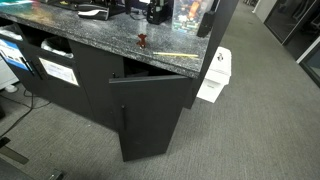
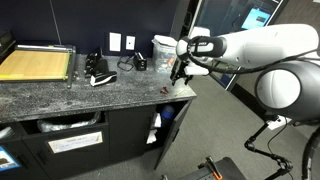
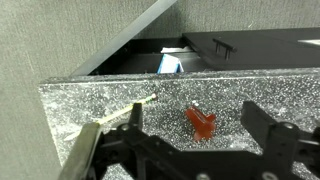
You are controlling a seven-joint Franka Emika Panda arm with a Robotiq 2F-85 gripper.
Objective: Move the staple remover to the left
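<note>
The staple remover's red body (image 1: pixel 142 41) (image 3: pixel 202 124) is below my fingers, in the gap between them, so my open gripper will go down toward the counter around it next.
The staple remover (image 3: pixel 201 121) is a tiny dark red claw-shaped object lying on the speckled granite counter (image 3: pixel 80 100). It also shows in both exterior views (image 1: pixel 142 41) (image 2: pixel 167 90), near the counter's end. My gripper (image 3: pixel 193 112) is open and empty, hovering above the counter with one finger on each side of the staple remover, not touching it. In an exterior view the gripper (image 2: pixel 180 70) hangs just above the counter's end. A thin yellowish stick (image 3: pixel 115 113) lies next to the staple remover, also visible in an exterior view (image 1: pixel 175 55).
An open cabinet door (image 1: pixel 150 115) hangs below the counter's end. A white bin (image 1: pixel 213 75) stands on the carpet. A paper cutter (image 2: pixel 35 63), a black stapler-like object (image 2: pixel 97 73) and a white container (image 2: pixel 163 48) are farther along the counter.
</note>
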